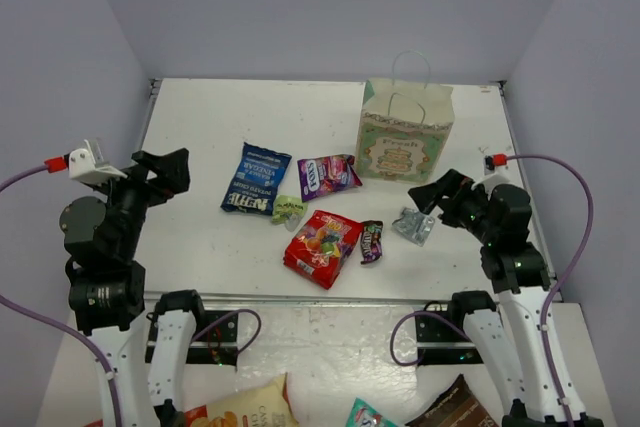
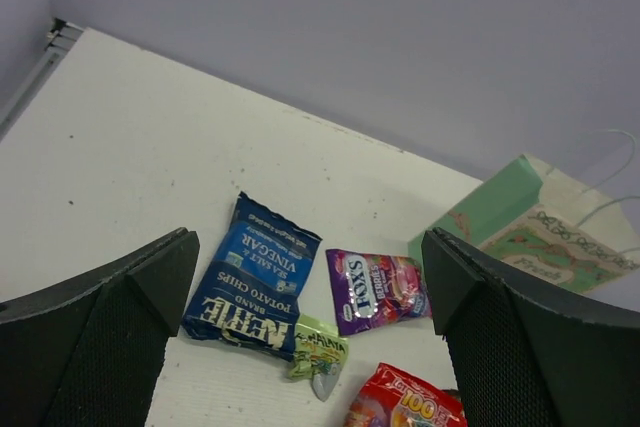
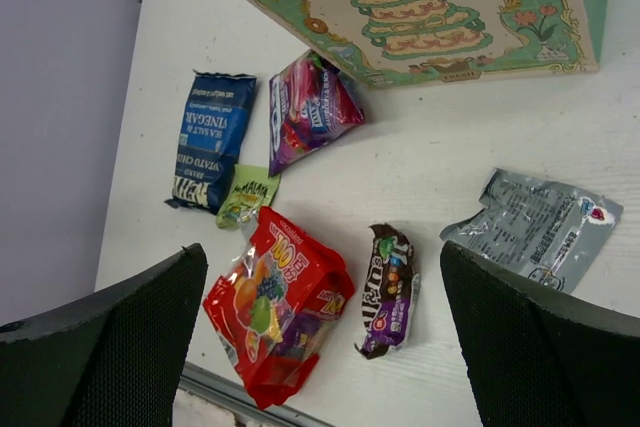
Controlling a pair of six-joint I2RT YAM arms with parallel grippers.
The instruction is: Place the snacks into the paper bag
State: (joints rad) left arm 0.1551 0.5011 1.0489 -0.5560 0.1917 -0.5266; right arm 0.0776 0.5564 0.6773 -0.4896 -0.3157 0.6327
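I should bring my right gripper down with its fingers open onto the silver foil packet (image 1: 414, 225) (image 3: 535, 227), because that packet lies flat on the tabletop below the gripper.
The paper bag (image 1: 405, 134) stands upright at the back right, also in the left wrist view (image 2: 530, 232) and right wrist view (image 3: 420, 2). The blue chip bag (image 1: 255, 179), purple candy pack (image 1: 327, 176), tiny green packet (image 1: 288, 210), red candy bag (image 1: 322, 246), dark brown packet (image 1: 371, 241) and silver foil packet (image 1: 414, 225) lie flat in front of it. My left gripper (image 1: 168, 172) is open and empty, raised left of the blue chip bag (image 2: 253, 277). My right gripper (image 1: 440, 197) is open and empty, raised above the silver foil packet (image 3: 535, 227).
A large yellow-orange chip bag (image 1: 245, 409), a teal packet (image 1: 368, 413) and a big dark brown pouch (image 1: 455, 409) lie on the near shelf between the arm bases. Walls close the table at the left, back and right.
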